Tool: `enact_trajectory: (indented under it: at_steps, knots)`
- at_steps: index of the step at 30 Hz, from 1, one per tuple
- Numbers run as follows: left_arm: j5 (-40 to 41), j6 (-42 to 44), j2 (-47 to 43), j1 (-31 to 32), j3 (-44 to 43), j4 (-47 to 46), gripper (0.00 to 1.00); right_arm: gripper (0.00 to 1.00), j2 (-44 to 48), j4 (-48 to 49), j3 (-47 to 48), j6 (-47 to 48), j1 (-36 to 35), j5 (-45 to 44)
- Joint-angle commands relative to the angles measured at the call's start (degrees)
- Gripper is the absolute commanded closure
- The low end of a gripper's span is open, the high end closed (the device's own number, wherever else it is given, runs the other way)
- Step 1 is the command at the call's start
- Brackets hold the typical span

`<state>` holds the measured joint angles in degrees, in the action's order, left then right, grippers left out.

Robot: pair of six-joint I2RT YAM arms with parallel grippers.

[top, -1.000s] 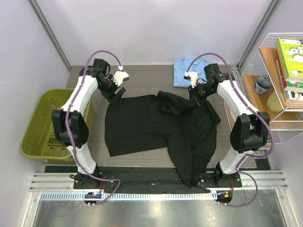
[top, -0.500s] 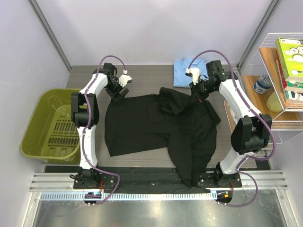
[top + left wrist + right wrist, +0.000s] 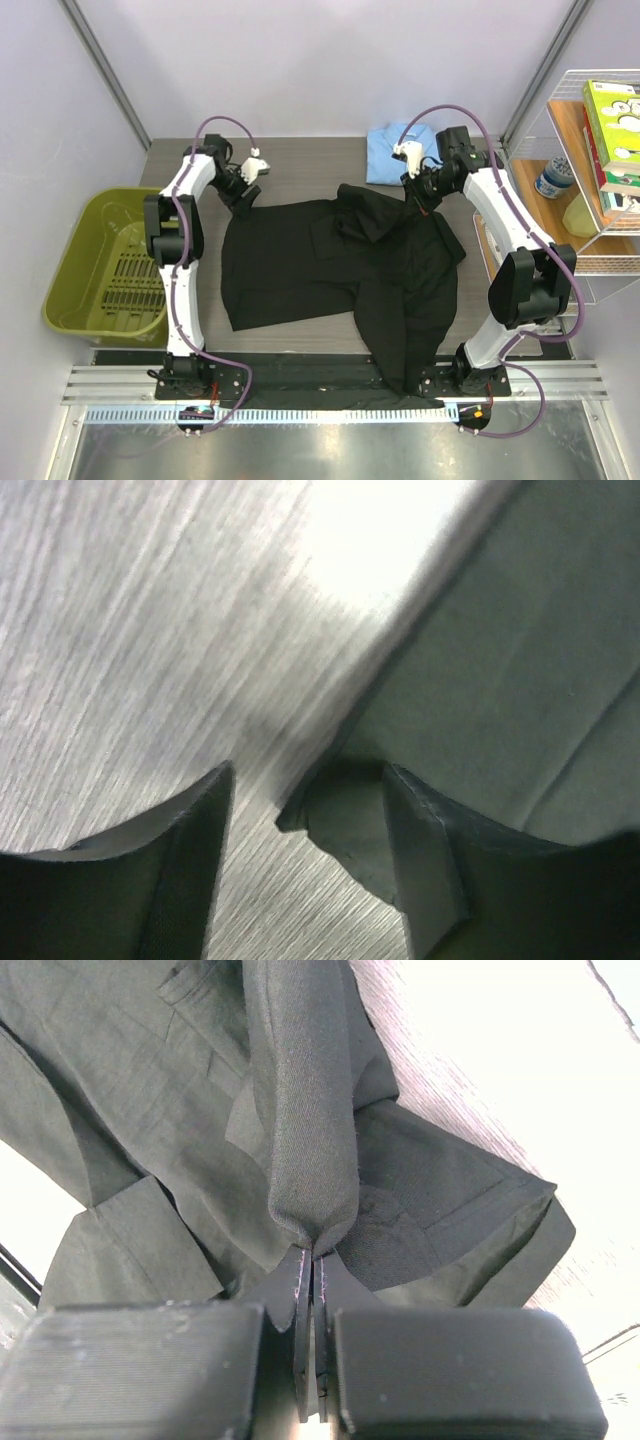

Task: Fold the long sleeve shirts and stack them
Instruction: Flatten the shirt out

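The black fold goes up high in my right gripper next, then down beside the light blue shirt's near edge point(image 3: 393, 187) for release, since the cloth around it lies bunched.
The black long sleeve shirt point(image 3: 300, 260) lies spread on the table, one side trailing over the near edge. A folded light blue shirt point(image 3: 385, 155) rests at the back. My left gripper point(image 3: 243, 193) is at the black shirt's far left corner. In the left wrist view its jaws point(image 3: 308, 780) stand apart, with the cloth corner point(image 3: 345, 820) lying between them, ungripped. My right gripper point(image 3: 415, 195) is at the shirt's far right part. In the right wrist view it point(image 3: 312, 1255) is shut on a raised fold of black cloth point(image 3: 305, 1110).
A green bin point(image 3: 60, 290) stands left of the table. A wire shelf point(image 3: 600, 150) with boxes and a bottle is at the right. The grey table point(image 3: 120, 630) shows bare around the left corner of the shirt.
My left arm has swung so that its elbow is over the bin side, and its gripper has settled at the shirt's corner with the jaws narrowing. The right gripper keeps its hold, barely shifted.
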<state>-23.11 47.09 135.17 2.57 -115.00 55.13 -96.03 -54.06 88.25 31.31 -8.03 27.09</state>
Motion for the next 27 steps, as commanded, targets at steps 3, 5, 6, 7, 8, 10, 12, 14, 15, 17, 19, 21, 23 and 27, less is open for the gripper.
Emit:
enact_trajectory:
  at_steps: [3,5,6,7,8,10,12,14,15,17,19,21,23,27]
  knots:
    - [-1.33,5.03,-4.39,-0.20,10.84,3.41,0.34,0.99,-0.21,0.54,3.33,-0.55,0.12,-0.37]
    - [2.08,3.80,-4.92,-0.20,13.56,0.00,0.44,0.99,-0.39,0.71,3.42,-0.64,0.12,-0.20]
    - [3.06,3.62,-5.01,-0.11,14.18,-0.64,0.47,0.99,-0.65,0.71,3.60,-0.72,0.21,-0.02]
    - [3.77,2.75,-5.10,-0.02,14.71,-1.51,0.50,0.99,-1.00,0.71,3.77,-0.72,0.12,-0.02]
    - [4.56,2.74,-5.27,0.07,15.50,-1.87,0.57,0.99,-1.26,0.80,3.95,-0.81,0.21,-0.02]
    - [4.74,2.39,-5.71,0.33,16.30,-2.92,0.64,0.99,-1.97,0.71,4.56,-0.99,0.12,0.07]
    - [5.01,1.87,-6.24,1.12,16.91,-4.06,0.74,0.99,-2.23,0.71,5.00,-1.25,0.12,0.24]
    - [4.48,-1.28,-6.68,1.30,16.66,-5.21,0.94,0.99,-2.50,0.71,5.44,-1.43,0.12,0.33]
    - [3.52,-2.69,-7.29,1.21,16.22,-5.82,0.99,0.99,-2.58,0.89,5.53,-1.51,0.12,0.24]
    - [1.68,-7.33,-8.60,0.25,14.29,-5.92,1.00,0.99,-2.76,1.24,6.23,-2.30,0.12,-0.37]
    - [-1.75,-11.04,-11.49,-0.54,11.83,-6.61,1.00,0.99,-2.94,2.38,7.20,-3.53,0.56,-1.51]
    - [-4.21,-15.61,-14.05,-1.77,10.50,-7.49,1.00,0.99,-3.20,4.56,9.65,-4.85,1.43,-2.30]
    - [-5.53,-17.99,-19.23,-2.30,10.23,-9.42,1.00,0.99,-3.55,6.07,13.33,-7.22,2.49,-3.18]
    - [-7.12,-22.82,-28.55,-2.31,11.11,-12.33,1.00,0.99,-3.12,9.49,19.85,-9.86,5.39,-3.54]
